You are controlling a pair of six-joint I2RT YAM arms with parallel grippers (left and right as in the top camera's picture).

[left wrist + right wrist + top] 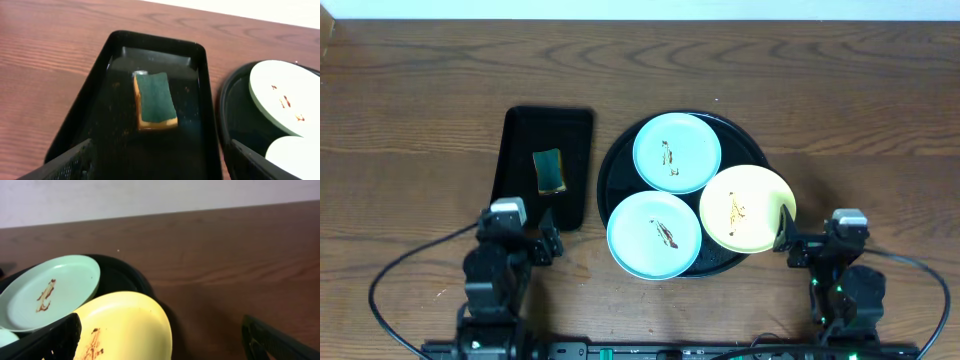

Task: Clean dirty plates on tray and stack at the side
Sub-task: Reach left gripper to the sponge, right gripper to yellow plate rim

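The sponge lies farther out in the rectangular tray, beyond the open fingers of the robot's left gripper, so the gripper will next move outward, tip downward and come down astride the sponge's long sides [549, 172] [156, 100].
The round black tray [616, 170] holds three plates with brown smears: an aqua plate [677, 151] at the back, an aqua plate [654, 235] at the front left, and a yellow plate [748, 208] at the right. The back aqua plate [50, 292] and the yellow plate [130, 325] also show in the right wrist view. My right gripper [790, 243] is open and empty just right of the yellow plate's front edge. My left gripper [542, 243] is open and empty at the near end of the small rectangular tray.
A rectangular black tray [575, 130] left of the round tray holds a green and yellow sponge [549, 171], seen close in the left wrist view [155, 100]. Bare wooden table [860, 110] lies to the right and behind.
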